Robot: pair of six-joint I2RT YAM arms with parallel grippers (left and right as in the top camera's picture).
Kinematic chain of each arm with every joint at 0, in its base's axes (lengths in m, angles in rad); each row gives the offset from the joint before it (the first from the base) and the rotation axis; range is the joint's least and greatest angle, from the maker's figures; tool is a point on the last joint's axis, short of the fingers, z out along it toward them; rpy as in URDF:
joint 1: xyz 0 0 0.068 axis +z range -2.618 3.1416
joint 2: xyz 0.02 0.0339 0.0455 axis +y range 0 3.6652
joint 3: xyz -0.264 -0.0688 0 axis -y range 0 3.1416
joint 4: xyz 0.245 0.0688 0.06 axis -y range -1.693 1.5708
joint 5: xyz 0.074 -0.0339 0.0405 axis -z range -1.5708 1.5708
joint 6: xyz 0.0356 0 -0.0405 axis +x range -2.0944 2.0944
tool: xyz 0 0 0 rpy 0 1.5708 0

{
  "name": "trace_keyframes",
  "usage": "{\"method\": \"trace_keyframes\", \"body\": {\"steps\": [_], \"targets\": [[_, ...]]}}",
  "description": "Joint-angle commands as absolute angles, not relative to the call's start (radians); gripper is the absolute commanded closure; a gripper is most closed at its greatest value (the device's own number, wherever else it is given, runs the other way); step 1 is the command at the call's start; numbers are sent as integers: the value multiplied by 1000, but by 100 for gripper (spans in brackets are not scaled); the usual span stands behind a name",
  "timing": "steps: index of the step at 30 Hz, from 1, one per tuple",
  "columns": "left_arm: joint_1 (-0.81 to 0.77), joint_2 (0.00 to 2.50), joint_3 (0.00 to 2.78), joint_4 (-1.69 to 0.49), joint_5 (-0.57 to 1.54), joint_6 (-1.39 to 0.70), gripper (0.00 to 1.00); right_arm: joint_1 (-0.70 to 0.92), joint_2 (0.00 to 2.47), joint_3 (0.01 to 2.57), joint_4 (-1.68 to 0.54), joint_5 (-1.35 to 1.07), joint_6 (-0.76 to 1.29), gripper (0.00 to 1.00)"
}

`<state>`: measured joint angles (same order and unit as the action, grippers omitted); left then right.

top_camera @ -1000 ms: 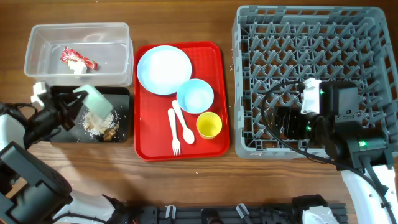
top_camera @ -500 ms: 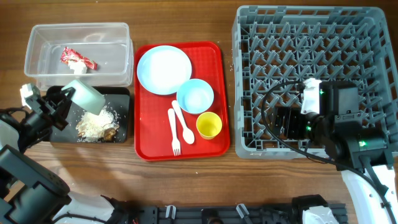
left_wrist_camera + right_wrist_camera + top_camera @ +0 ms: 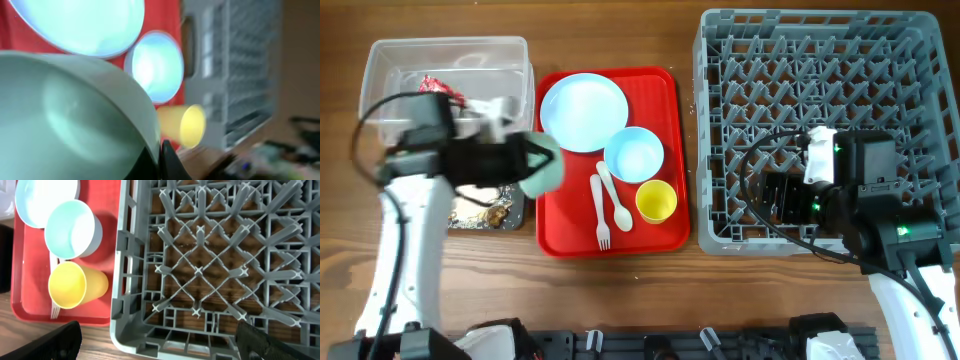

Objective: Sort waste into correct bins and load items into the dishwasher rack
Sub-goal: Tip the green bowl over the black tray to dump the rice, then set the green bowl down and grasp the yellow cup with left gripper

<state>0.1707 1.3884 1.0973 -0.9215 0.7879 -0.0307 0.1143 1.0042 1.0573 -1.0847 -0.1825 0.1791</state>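
Observation:
Bare tray beside the fork lies below my left gripper and to its right in the overhead view. Next, the gripper lowers the bowl there and releases it.
My left gripper is shut on the rim of the pale green bowl, held above the left edge of the red tray; the bowl fills the lower left of the left wrist view. The blue plate, blue bowl, yellow cup, white fork and spoon lie on the red tray. The red-and-white wrapper lies in the clear tub. Food scraps lie in the black tray, mostly hidden by my arm. My right gripper is open above the grey rack's front left corner.
The red tray sits between the two bins and the rack. In the right wrist view the rack's near corner lies below the fingers, with the yellow cup and blue bowl to the left.
My left arm has swung right with the pale green bowl, from over the black tray to the red tray's left edge. The right arm has not moved.

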Motion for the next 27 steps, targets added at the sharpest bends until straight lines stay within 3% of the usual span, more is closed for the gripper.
{"method": "trace_keyframes", "body": {"steps": [1,4,9,13,14,18,22,27], "targets": [[-122,1409,1107,-910,333,-184,96,111,1005,1069,-1082,-173,183,0],[-284,1487,1107,-908,147,-288,96,111,1005,1069,-1083,-173,183,0],[-401,1625,1107,-878,147,-305,96,111,1005,1069,-1083,-173,183,0],[-418,1670,1107,-878,148,-304,83,111,1005,1069,-1083,-173,183,0],[-418,1668,1108,-874,148,-303,74,111,1005,1069,-1083,-173,184,0],[-418,1624,1175,-892,148,-300,52,111,1005,1069,-1083,-173,183,0],[-448,1577,1244,-831,293,-300,49,111,1005,1069,-1082,-173,183,0],[-551,1652,1243,-834,268,-300,48,111,1005,1069,-1083,-173,183,0]]}}
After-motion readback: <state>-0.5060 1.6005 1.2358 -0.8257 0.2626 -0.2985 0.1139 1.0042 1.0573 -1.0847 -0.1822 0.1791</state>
